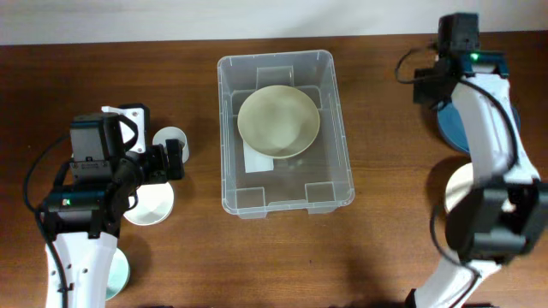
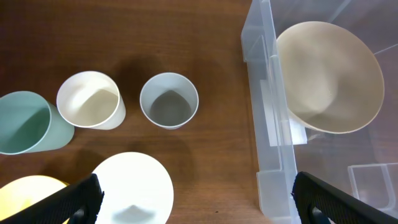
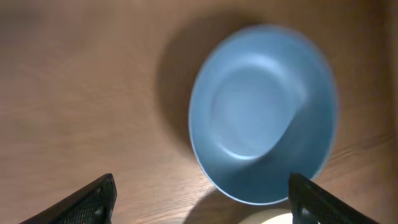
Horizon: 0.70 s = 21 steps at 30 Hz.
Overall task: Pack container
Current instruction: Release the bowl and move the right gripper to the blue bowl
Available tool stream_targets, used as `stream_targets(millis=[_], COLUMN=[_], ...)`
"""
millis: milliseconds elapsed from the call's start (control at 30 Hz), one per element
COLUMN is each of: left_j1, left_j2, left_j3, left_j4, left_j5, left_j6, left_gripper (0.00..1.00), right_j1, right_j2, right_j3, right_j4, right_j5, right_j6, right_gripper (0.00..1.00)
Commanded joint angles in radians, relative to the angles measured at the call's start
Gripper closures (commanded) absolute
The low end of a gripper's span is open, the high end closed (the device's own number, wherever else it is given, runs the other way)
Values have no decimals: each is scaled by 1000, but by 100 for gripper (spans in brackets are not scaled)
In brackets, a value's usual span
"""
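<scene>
I will next lower my right gripper toward the table, with its fingers on both sides of the blue bowl's edge.
The clear plastic container (image 1: pixel 341 145) stands mid-table with a beige bowl (image 1: pixel 278 120) inside it, lying over a white label. In the left wrist view the container's wall (image 2: pixel 264 112) and the beige bowl (image 2: pixel 328 78) are at the right. My left gripper (image 1: pixel 175 161) is open and empty, left of the container, over a white bowl (image 2: pixel 134 186); its fingers frame the left wrist view (image 2: pixel 199 205). My right gripper (image 1: pixel 431 88) is open and empty (image 3: pixel 202 199), just short of a blue bowl (image 3: pixel 264 112) at the far right (image 1: pixel 447 127).
Left of the container stand a grey cup (image 2: pixel 169 101), a white cup (image 2: pixel 89 99) and a green cup (image 2: pixel 25 122), with a yellow dish (image 2: pixel 31 193) at the edge. A white bowl (image 1: pixel 458 188) lies below the blue bowl, partly under the right arm.
</scene>
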Motion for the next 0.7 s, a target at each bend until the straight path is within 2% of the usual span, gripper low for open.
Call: stream_targets(millis=[0, 200, 433, 600, 667], left_j1=[0, 0, 0, 0, 0], left_j2=[1, 1, 1, 1, 1], left_j3=[20, 20, 20, 20, 20], left_j4=[0, 0, 0, 1, 3], left_j5=[-4, -4, -4, -5, -5], left_j6=[-13, -13, -13, -12, -13], left_gripper=[1, 1, 0, 1, 1], right_j1=[-42, -96, -114, -114, -114], right_j2=[93, 232, 307, 324, 325], right_j3=[-3, -3, -4, -7, -16], right_j4=[2, 66, 121, 143, 157], right_j5=[29, 28, 13, 14, 14], right_j6=[-24, -24, -24, -25, -25], right_gripper=[17, 16, 19, 34, 43])
